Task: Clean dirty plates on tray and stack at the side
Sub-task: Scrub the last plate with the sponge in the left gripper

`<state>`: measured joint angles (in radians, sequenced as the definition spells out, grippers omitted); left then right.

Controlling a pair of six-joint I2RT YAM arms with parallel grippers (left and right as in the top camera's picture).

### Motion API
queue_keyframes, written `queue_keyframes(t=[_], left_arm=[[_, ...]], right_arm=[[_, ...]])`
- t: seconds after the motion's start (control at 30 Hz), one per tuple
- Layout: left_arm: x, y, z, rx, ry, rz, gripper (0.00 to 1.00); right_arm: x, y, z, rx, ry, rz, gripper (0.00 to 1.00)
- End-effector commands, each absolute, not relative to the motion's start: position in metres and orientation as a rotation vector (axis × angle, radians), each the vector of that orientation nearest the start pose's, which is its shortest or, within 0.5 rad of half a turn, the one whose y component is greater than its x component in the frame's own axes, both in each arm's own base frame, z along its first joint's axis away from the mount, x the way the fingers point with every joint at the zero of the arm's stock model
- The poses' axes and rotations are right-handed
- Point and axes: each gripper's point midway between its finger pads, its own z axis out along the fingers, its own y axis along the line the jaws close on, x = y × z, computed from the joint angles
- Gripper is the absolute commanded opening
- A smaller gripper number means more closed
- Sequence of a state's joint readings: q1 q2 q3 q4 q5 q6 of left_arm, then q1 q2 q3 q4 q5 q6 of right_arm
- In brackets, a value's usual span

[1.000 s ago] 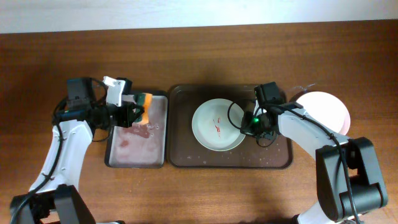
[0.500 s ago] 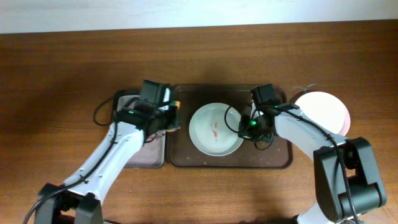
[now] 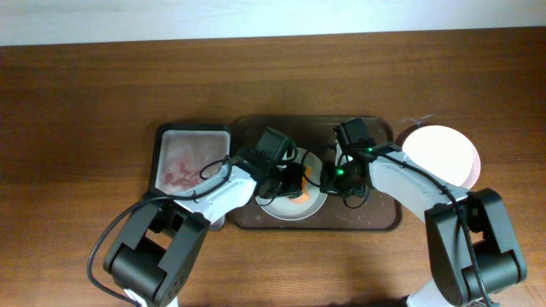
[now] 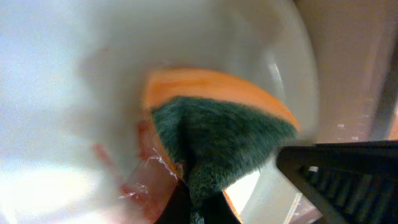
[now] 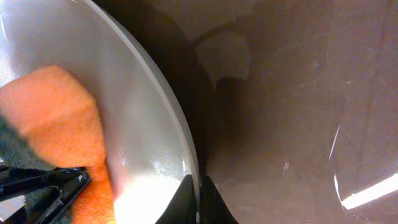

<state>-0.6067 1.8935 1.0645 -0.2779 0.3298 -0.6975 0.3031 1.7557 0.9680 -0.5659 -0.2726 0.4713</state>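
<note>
My left gripper will next lift the sponge and move it across to the smaller tray to the left in the overhead view. Then it will lower the sponge inside the tray and let go of it.
A white plate (image 3: 314,201) with red sauce lies in the dark brown tray (image 3: 375,223), mostly hidden by both arms. My left gripper (image 3: 294,184) is shut on an orange and green sponge (image 4: 217,124) and presses it on the plate's inside (image 4: 62,93), next to a red sauce smear (image 4: 144,180). My right gripper (image 3: 329,177) is shut on the plate's right rim (image 5: 186,155), one finger on each side. The sponge also shows in the right wrist view (image 5: 56,118). A second white plate (image 3: 444,153) lies on the table right of the tray.
A smaller black-rimmed tray (image 3: 193,130) with a pinkish, stained inside stands left of the brown tray. Bare brown tray floor (image 5: 298,124) lies right of the held plate. Wooden table surrounds both trays.
My left arm has carried the sponge from the small tray rightward onto the plate. My right gripper has stayed on the plate's rim, shifting slightly left.
</note>
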Motion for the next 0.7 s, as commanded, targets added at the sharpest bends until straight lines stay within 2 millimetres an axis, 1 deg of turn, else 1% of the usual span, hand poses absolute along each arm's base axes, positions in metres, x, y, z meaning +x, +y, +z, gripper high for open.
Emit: queue_keyframes(t=[0.0,0.03,0.07,0.13,0.17,0.27,0.3,0.33,0.37,0.4,0.43,0.47,0.5,0.53,0.57,0.6,0.67], left_arm=[[0.330,-0.242,-0.005,-0.076,2.873,-0.539,0.00],[0.337,-0.217,-0.005,-0.141,2.887,-0.472,0.00],[0.339,-0.208,-0.003,-0.172,2.890,-0.463,0.00],[0.346,-0.202,0.008,-0.094,2.853,-0.463,0.00],[0.348,-0.203,0.018,-0.032,2.825,-0.468,0.00],[0.344,-0.201,0.057,0.142,2.749,-0.466,0.00],[0.342,-0.198,0.072,0.187,2.719,-0.463,0.00],[0.340,-0.187,0.088,0.183,2.695,-0.428,0.00],[0.340,-0.173,0.096,0.147,2.687,-0.367,0.00],[0.342,-0.145,0.103,0.076,2.680,-0.253,0.00],[0.342,-0.129,0.105,0.031,2.686,-0.194,0.00],[0.342,-0.108,0.103,0.006,2.704,-0.140,0.00],[0.342,-0.097,0.100,0.033,2.721,-0.108,0.00],[0.341,-0.084,0.095,0.107,2.735,-0.070,0.00],[0.341,-0.074,0.090,0.155,2.746,-0.042,0.00],[0.340,-0.066,0.085,0.163,2.758,-0.025,0.00],[0.341,-0.051,0.070,0.126,2.788,-0.002,0.00]], right_arm=[[0.303,0.146,0.005,0.190,3.007,0.508,0.04],[0.303,0.146,0.005,0.190,3.007,0.508,0.04],[0.304,0.146,0.005,0.191,3.007,0.507,0.04],[0.304,0.146,0.005,0.190,3.006,0.508,0.04],[0.304,0.146,0.005,0.190,3.006,0.508,0.04],[0.303,0.146,0.005,0.179,3.009,0.506,0.04],[0.304,0.146,0.005,0.133,3.004,0.504,0.04],[0.307,0.147,0.007,0.073,2.989,0.499,0.04],[0.311,0.144,0.010,0.050,2.980,0.466,0.04],[0.320,0.133,0.018,0.061,2.965,0.350,0.04],[0.324,0.128,0.024,0.056,2.955,0.299,0.04],[0.331,0.123,0.036,0.013,2.927,0.245,0.04],[0.337,0.119,0.047,-0.001,2.902,0.205,0.04],[0.343,0.111,0.061,0.009,2.871,0.138,0.04],[0.350,0.104,0.076,-0.009,2.832,0.073,0.04],[0.354,0.102,0.084,-0.027,2.808,0.037,0.04],[0.359,0.090,0.105,-0.057,2.745,-0.128,0.04]])
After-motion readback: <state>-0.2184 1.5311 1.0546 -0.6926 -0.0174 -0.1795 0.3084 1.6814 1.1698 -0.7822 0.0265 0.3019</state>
